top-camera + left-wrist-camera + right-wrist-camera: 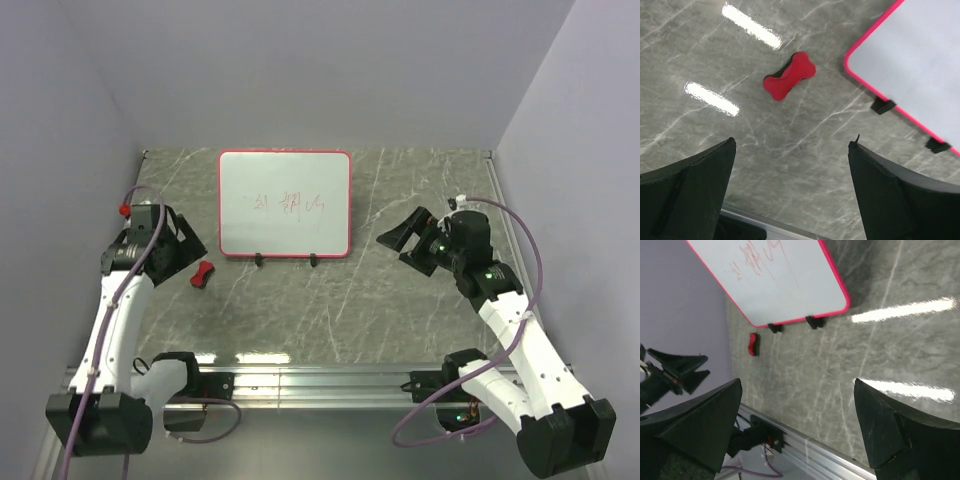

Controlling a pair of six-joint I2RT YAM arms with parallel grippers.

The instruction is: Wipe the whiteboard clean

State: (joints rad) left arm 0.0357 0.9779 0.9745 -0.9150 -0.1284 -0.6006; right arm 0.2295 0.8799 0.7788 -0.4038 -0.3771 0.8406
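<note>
I should turn my left gripper and lower it to its right in the top view, so its fingers go on either side of the eraser's narrow middle (203, 274) (789, 77), because the eraser lies at a slant below the gripper there.
The whiteboard (285, 203), white with a thin red frame and two black feet, stands at the back middle of the table with faint red scribbles on it. It also shows in the left wrist view (910, 65) and the right wrist view (775, 280). A small red bow-tie eraser (203, 274) lies on the table left of the board's near corner; it also shows in the left wrist view (789, 76) and the right wrist view (754, 344). My left gripper (187, 248) is open and empty, above and just left of the eraser. My right gripper (403, 240) is open and empty, right of the board.
The grey marble table (340, 310) is walled by lilac panels on three sides. An aluminium rail (300, 380) runs along the near edge between the arm bases.
</note>
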